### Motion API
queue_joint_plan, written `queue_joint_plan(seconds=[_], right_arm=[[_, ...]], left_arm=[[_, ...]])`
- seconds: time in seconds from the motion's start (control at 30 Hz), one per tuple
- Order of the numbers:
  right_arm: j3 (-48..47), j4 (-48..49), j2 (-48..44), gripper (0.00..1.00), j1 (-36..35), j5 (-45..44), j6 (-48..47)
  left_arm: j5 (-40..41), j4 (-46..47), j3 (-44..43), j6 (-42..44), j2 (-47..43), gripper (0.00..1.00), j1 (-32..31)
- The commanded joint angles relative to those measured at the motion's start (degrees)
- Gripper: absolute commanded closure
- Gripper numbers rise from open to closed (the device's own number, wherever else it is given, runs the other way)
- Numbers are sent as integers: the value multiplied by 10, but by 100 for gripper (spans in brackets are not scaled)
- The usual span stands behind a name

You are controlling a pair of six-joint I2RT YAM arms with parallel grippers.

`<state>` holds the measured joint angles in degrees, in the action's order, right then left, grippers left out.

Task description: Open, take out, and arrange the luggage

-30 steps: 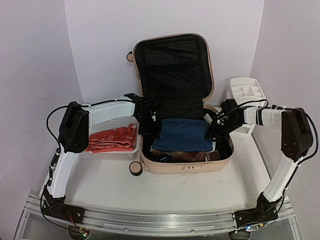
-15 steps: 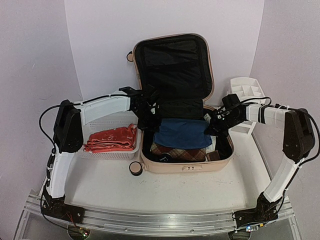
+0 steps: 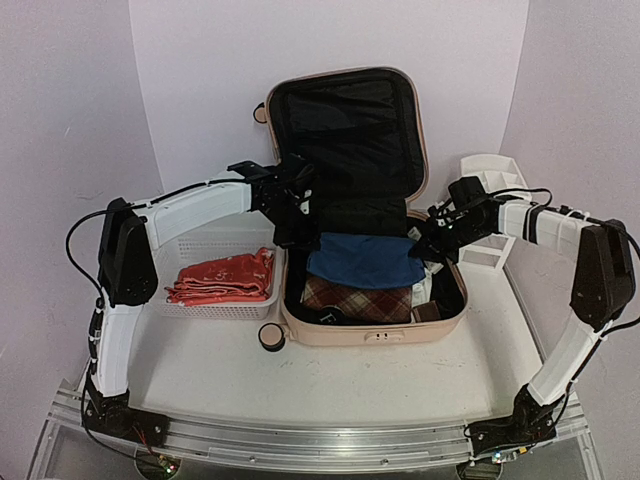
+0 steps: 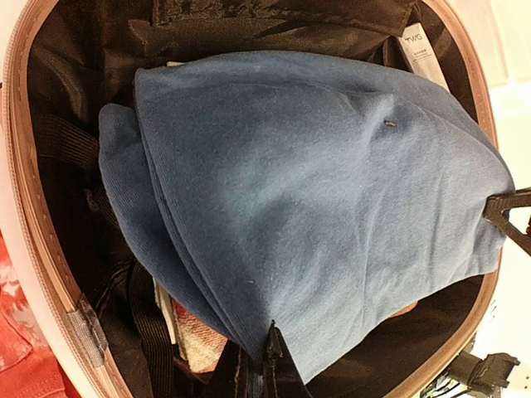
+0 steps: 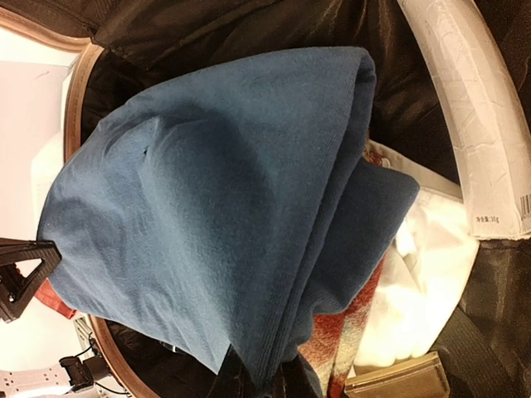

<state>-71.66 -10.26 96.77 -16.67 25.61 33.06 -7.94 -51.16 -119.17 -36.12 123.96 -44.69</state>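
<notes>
The basket's rim [image 3: 277,274] beside the case lies to the left of my right gripper in the top view, so my right gripper will move over it next and release the blue cloth [image 3: 365,260].
The peach-pink luggage [image 3: 357,335] lies open in the middle of the table, lid upright against the back wall. A folded blue cloth [image 3: 365,260] hangs lifted over the case, stretched between both grippers. My left gripper [image 3: 297,236] is shut on the cloth's left edge. My right gripper [image 3: 420,250] is shut on its right edge. In the left wrist view the blue cloth [image 4: 315,191] runs into my shut left gripper [image 4: 264,365]. In the right wrist view the blue cloth [image 5: 207,215] is pinched in my right gripper [image 5: 270,377]. Under it lies a red plaid cloth [image 3: 355,297].
A white mesh basket [image 3: 215,305] left of the case holds a folded red cloth [image 3: 225,277]. A white drawer organizer [image 3: 490,185] stands at the right rear. Inside the case lie white fabric [image 5: 419,282], a white tube [image 5: 469,108] and a small tan box [image 5: 398,380].
Both grippers closed on the blue cloth's edges and rose, lifting it off the plaid cloth. The plaid cloth now shows more below it.
</notes>
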Motion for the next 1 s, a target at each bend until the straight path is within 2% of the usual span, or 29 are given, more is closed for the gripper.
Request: queue_joint_plan(seconds=[0.0,0.27,0.5,0.7,0.97], right_arm=[[-43,-22,-24,100,1,22,1],[-94,-27,-36,100,-17,42,25],[-182,-22,-6,100,-86,37,54],[-241,18,49,100,-160,24,82],[-319,86,148,100,-235,6,121]], left_arm=[[17,-6,-29,22,-54,100,4],[5,-43,-58,56,-101,100,31],[-1,-71,-27,79,-193,100,61],[-4,-101,52,101,-284,100,103],[-69,-120,159,140,-372,100,233]])
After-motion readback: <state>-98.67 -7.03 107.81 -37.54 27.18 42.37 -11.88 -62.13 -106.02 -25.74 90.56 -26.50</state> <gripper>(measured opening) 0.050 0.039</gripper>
